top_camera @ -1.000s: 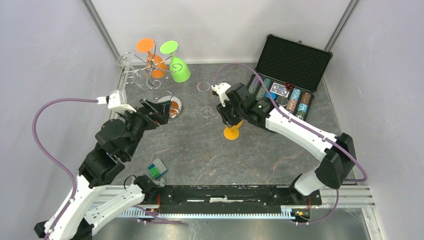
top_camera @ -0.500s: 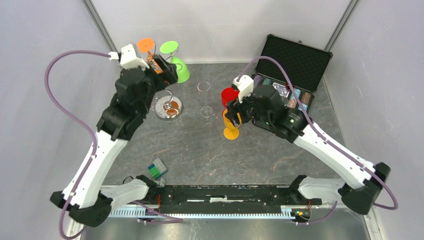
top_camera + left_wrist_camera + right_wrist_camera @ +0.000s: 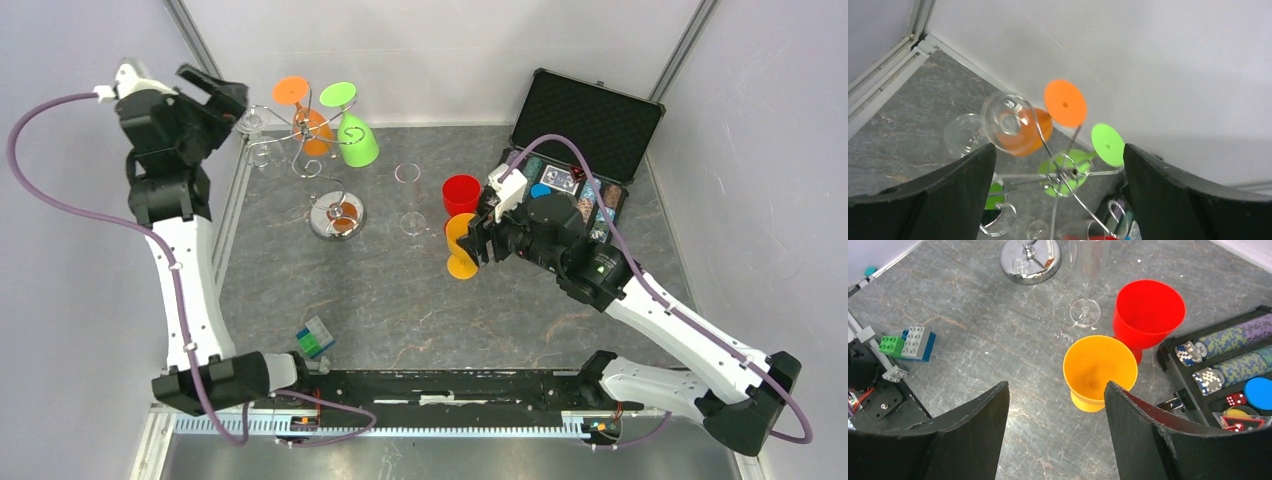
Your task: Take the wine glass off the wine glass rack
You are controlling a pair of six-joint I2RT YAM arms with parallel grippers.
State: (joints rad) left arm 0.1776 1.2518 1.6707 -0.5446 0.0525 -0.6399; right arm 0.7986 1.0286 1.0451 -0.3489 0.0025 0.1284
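Note:
The clear glass's upturned foot [image 3: 253, 120] [image 3: 1009, 123] is the glass's nearest part and lies below my left gripper. My left gripper should next lower its fingers around it and tilt them toward level.
The silver wire wine glass rack [image 3: 312, 150] stands at the back left on its round mirrored base [image 3: 337, 217]. An orange glass [image 3: 314, 127], a green glass [image 3: 359, 140] and a clear glass [image 3: 259, 150] hang upside down on it. My left gripper [image 3: 222, 95] is open and empty, raised high to the rack's left. In the left wrist view the rack's hub [image 3: 1066, 173] lies between the open jaws [image 3: 1058, 148], far below. My right gripper [image 3: 478, 240] is open and empty beside an upright yellow goblet [image 3: 1100, 370].
A red goblet [image 3: 461, 192] and a clear flute [image 3: 410, 205] stand near the yellow goblet. An open black poker chip case [image 3: 585, 120] sits at the back right. Lego blocks [image 3: 315, 338] lie near the front left. Walls close in the back and sides.
My left gripper, already high, moved to the back left, rising slightly. My right gripper drew back from the yellow goblet, uncovering the red one.

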